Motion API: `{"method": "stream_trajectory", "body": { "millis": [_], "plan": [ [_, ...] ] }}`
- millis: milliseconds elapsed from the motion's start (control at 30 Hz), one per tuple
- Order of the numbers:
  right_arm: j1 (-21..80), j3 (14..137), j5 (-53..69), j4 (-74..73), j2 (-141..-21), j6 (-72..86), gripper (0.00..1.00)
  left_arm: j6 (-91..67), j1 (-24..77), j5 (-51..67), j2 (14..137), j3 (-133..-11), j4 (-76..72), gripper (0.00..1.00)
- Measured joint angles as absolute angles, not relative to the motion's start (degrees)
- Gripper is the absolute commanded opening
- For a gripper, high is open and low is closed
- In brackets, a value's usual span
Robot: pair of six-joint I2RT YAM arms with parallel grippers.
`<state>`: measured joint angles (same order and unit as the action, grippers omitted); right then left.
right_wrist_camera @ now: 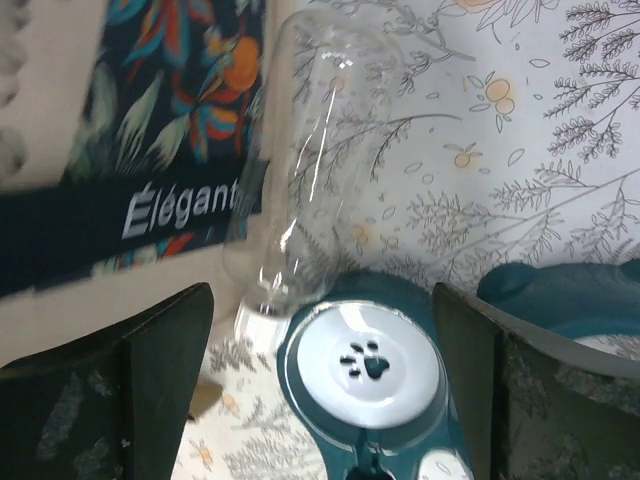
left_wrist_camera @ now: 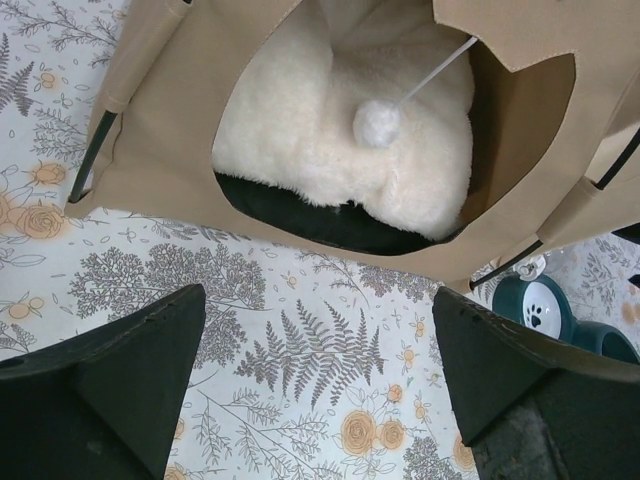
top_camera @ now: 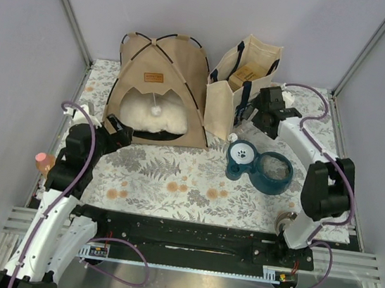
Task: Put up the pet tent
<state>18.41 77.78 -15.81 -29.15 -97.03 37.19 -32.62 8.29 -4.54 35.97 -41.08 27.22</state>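
My right gripper should go down to the clear bottle below and put its open fingers around its body's far half point(right_wrist_camera: 325, 120), which is free of the teal feeder.
The pet tent point(top_camera: 161, 69) stands upright at the back left of the floral mat, tan canvas on crossed black poles, with a brown label patch point(top_camera: 154, 77) above its arched doorway. A white pom-pom point(top_camera: 156, 110) hangs on a string in the doorway, and it also shows in the left wrist view point(left_wrist_camera: 377, 123). A fluffy white pillow point(left_wrist_camera: 330, 130) lies inside the tent point(left_wrist_camera: 180, 90). My left gripper point(top_camera: 119, 133) is open and empty, high over the mat just in front of the doorway's left corner point(left_wrist_camera: 318, 300). My right gripper point(top_camera: 248, 114) is open and empty beside the tote bag point(right_wrist_camera: 320, 300).
A cream tote bag point(top_camera: 239, 86) with navy handles stands right of the tent. A teal pet feeder point(top_camera: 257, 167) with a white paw-print disc point(right_wrist_camera: 370, 365) sits in front of it. A clear bottle point(right_wrist_camera: 310, 170) lies between the bag and the feeder. A pink object point(top_camera: 43, 160) sits at the left edge.
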Motion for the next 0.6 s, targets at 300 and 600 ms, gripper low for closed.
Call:
{"method": "stream_trajectory", "body": {
  "millis": [300,600],
  "plan": [
    [13.3,85.08,-11.46,-27.49,-108.6,44.88,0.99,-33.76,8.29,-4.97,35.35,-39.13,26.06,0.99],
    [10.37,91.98,-6.11,-26.11,-119.09,49.34,1.0,-34.09,8.29,-4.69,36.88,-38.96,25.76,0.99]
  ]
}}
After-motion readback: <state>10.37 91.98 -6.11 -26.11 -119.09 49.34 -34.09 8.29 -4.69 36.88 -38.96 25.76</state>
